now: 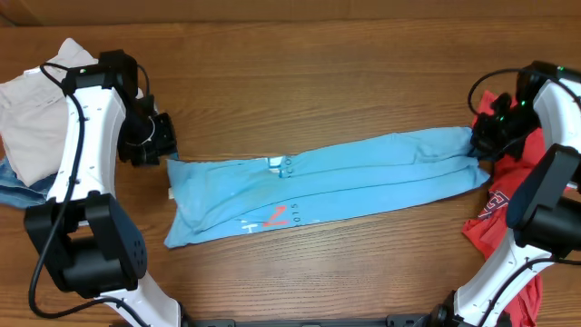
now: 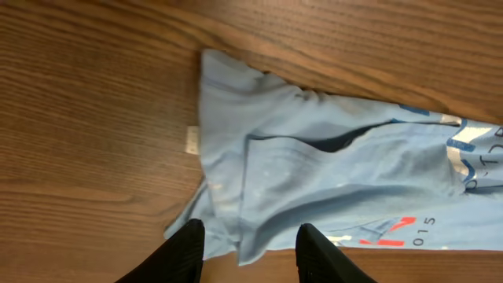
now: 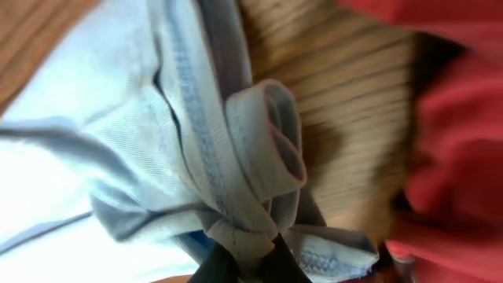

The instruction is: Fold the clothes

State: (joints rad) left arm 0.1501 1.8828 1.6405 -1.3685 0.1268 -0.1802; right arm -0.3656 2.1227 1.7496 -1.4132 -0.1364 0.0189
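The right gripper carries the shirt's pinched end over the fabric next, to the left in the overhead view, toward the print.
A light blue shirt [image 1: 336, 182] lies stretched in a long band across the wooden table, with red and white print near its left part. My left gripper [image 1: 156, 143] is open just off the shirt's left end; in the left wrist view its fingers [image 2: 245, 248] straddle the shirt's corner [image 2: 259, 189] without closing on it. My right gripper [image 1: 481, 141] is shut on the shirt's right end; in the right wrist view the fingers [image 3: 245, 255] pinch a bunched hem of the blue fabric [image 3: 236, 157].
A red garment [image 1: 508, 209] lies at the right edge under the right arm, also seen in the right wrist view [image 3: 456, 118]. A beige garment [image 1: 32, 109] and a denim piece [image 1: 14, 186] are piled at the left edge.
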